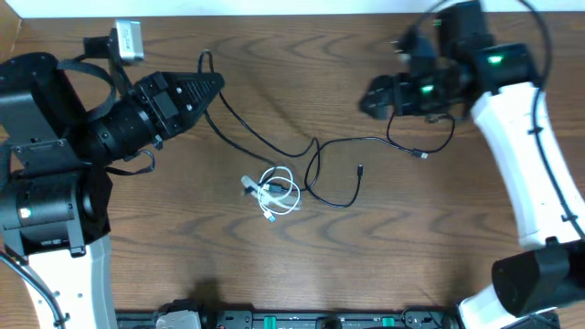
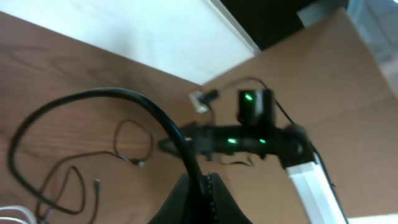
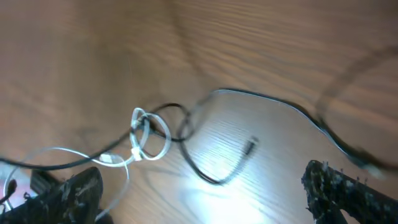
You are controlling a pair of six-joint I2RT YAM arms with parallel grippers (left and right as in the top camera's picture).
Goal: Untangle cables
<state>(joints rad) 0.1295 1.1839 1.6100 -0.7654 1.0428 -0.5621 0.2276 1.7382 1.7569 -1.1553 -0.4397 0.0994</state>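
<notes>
My right gripper needs to go back and across, onto the part of the black cable by the loop (image 1: 287,153). That part is to the gripper's left in the overhead view, clear of the coil.
My left gripper (image 1: 217,88) is shut on a long black cable (image 1: 249,130) and holds it partway along, in a loop above the table at the left; the cable runs down-right to the middle. In the left wrist view the jaws (image 2: 200,186) pinch this cable (image 2: 93,93), which arcs away to the left. A second black cable (image 1: 402,139) loops under my right gripper (image 1: 370,97), which is open above the table. The white coiled cable (image 1: 279,192) lies at the centre beside a black loop (image 1: 329,199). The right wrist view shows the white coil (image 3: 146,134), the black loop (image 3: 208,174) and wide-open fingers (image 3: 205,193).
The wooden table (image 1: 411,247) carries only the cables. A thicker black cord (image 1: 539,37) arcs from the right arm at the far right. The right arm (image 2: 249,140) shows across the left wrist view, with the table's far edge and a white wall (image 2: 143,31) behind.
</notes>
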